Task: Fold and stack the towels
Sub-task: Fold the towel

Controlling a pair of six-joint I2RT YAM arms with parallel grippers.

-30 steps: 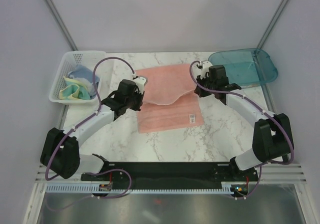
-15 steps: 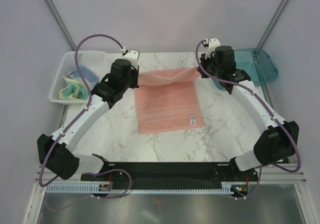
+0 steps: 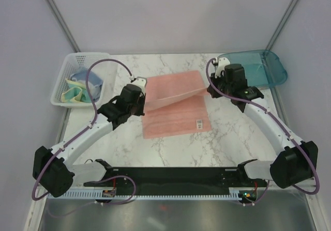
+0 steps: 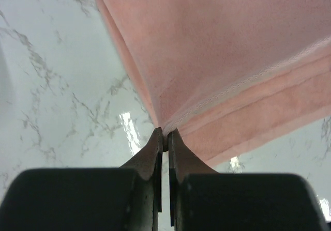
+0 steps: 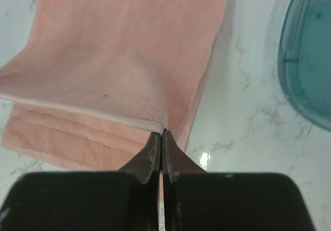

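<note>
Next I need to draw my left gripper back and down to release the held corner onto the towel's near basket-side corner (image 3: 145,136), since that spot lies back and below it.
The salmon-pink towel (image 3: 176,120) lies on the marble table, its far part lifted and drawn over the near part. My left gripper (image 3: 146,103) is shut on the towel's left corner, as the left wrist view shows (image 4: 165,134), with cloth (image 4: 232,45) stretching away from it. My right gripper (image 3: 208,90) is shut on the right corner (image 5: 162,133), with the towel (image 5: 119,50) hanging ahead. The pale-yellow towel (image 3: 72,94) and the grey-blue towel (image 3: 83,77) lie crumpled in the basket at the left.
A white basket (image 3: 85,57) stands at the back left. A teal plastic tray (image 3: 258,71) sits at the back right, near my right gripper, and shows in the right wrist view (image 5: 310,50). A small label (image 3: 198,122) is on the towel's near right corner.
Both grippers carried the held towel edge up and toward the back, then brought it back toward the middle and lower. The fold now runs nearly straight between them.
</note>
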